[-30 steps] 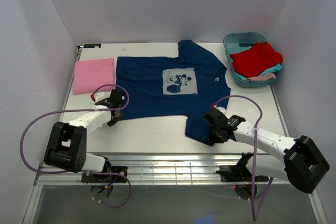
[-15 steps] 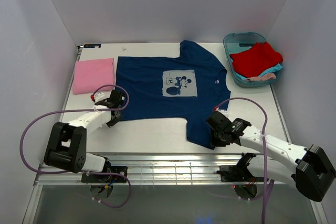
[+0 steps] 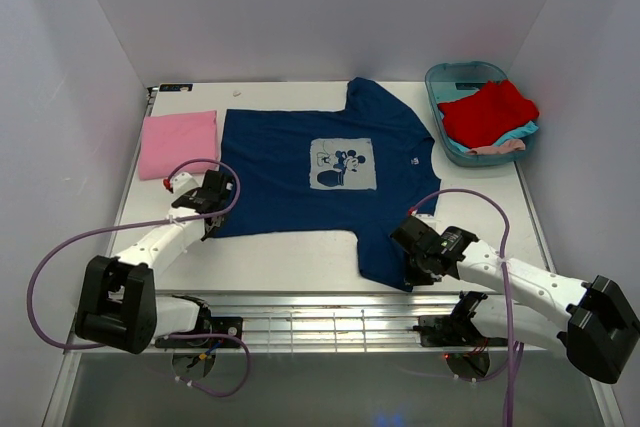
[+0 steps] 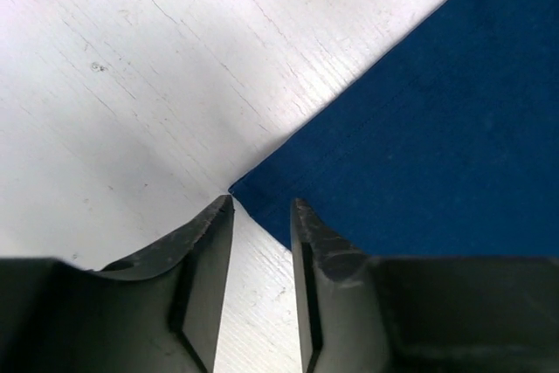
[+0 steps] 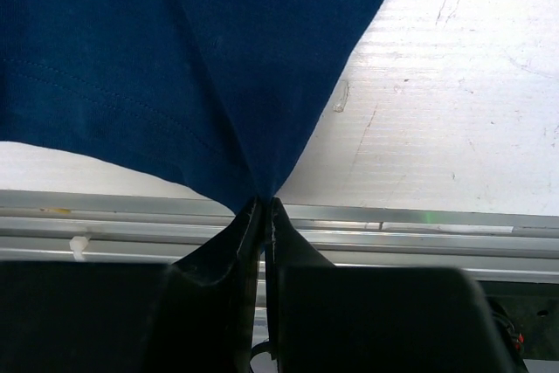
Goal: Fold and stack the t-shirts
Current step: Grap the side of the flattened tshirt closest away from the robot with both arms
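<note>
The navy shirt's near corner (image 3: pixel 214 235) (image 4: pixel 253 196) on the pink t-shirt's side gets my left gripper down onto it next, since that flat tip lies just beyond its open fingers.
A navy blue t-shirt (image 3: pixel 300 162) with a pale square cartoon print (image 3: pixel 343 163) lies spread face up on the white table (image 3: pixel 280 262). My left gripper (image 3: pixel 212 219) (image 4: pixel 262 205) is open just above the shirt's near left corner (image 4: pixel 234 188), with the cloth lying flat below its fingertips. My right gripper (image 3: pixel 410 272) (image 5: pixel 265 203) is shut on the shirt's near right corner (image 5: pixel 253 183), close to the table's front edge. A folded pink t-shirt (image 3: pixel 178 143) lies at the far left. Red (image 3: pixel 487 111) and teal (image 3: pixel 522 133) t-shirts sit bunched in the tub.
A teal plastic tub (image 3: pixel 437 80) stands at the far right corner. An aluminium rail (image 5: pixel 410 226) runs along the table's near edge, just under my right gripper. White walls close in the table at the back and both sides.
My left gripper has opened and let go of the shirt's near left corner. My right gripper, shut on the cloth, has drawn its corner nearer the front edge.
</note>
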Motion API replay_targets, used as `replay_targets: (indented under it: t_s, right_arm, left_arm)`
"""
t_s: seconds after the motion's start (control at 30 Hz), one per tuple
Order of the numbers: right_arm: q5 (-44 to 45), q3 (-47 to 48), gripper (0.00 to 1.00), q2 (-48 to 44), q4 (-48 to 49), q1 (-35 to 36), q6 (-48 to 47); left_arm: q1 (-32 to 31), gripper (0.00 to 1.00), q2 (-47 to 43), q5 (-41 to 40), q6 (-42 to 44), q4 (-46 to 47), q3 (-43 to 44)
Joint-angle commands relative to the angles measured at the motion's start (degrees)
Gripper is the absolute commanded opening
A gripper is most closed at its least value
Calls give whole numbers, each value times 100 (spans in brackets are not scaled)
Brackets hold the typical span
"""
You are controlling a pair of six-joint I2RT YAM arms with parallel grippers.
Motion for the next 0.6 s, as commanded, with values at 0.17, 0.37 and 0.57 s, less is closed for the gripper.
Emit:
replay_targets:
  t_s: [0.17,0.37,0.57]
  right_arm:
    - [56,218,8,-60,-100,78,148]
    - [57,226,8,-201,-135,104,209]
    - [109,244,8,-280,-214,113,236]
  left_arm:
    - [53,49,358,93,-95,109,-91]
    - [131,49,559,225,-86,206,-56]
    - [202,49,1016,568,-165,347,-108]
